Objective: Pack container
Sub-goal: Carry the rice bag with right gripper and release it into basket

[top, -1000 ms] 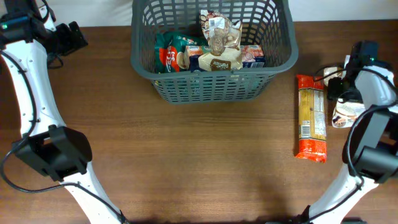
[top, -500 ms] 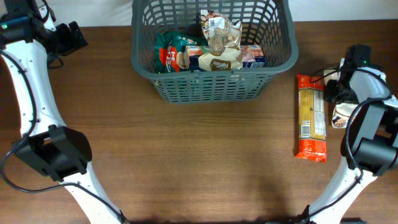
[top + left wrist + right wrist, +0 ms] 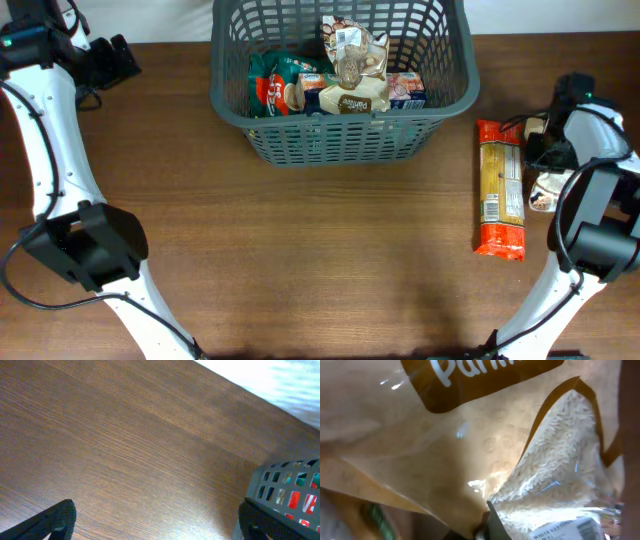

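Observation:
My right gripper needs to go up above the basket's rim and then down over the green packet point(image 3: 277, 84) to let go of the rice bag point(image 3: 545, 190), because the basket's lattice sides surround that spot.
The container point(image 3: 345, 112), a dark grey lattice basket, stands at the back middle of the table and holds several snack packages; its corner point(image 3: 285, 485) also shows in the left wrist view. My right gripper point(image 3: 553, 155) is at the table's right edge, down on a tan rice bag point(image 3: 545, 190). In the right wrist view the rice bag point(image 3: 485, 445) fills the frame, and my right gripper point(image 3: 490, 527) is shut with the bag's film pinched at its dark finger. My left gripper point(image 3: 125, 60) hovers open and holding nothing over bare wood at the far left point(image 3: 157, 520).
A long orange pasta packet point(image 3: 499, 190) lies just left of the rice bag. Inside the basket are a green packet point(image 3: 272, 85), a tan bag point(image 3: 352, 60) and a small box point(image 3: 405, 90). The table's back edge runs behind the basket.
My right gripper has closed on the rice bag, and the right arm has shifted slightly over it. The left arm has not moved.

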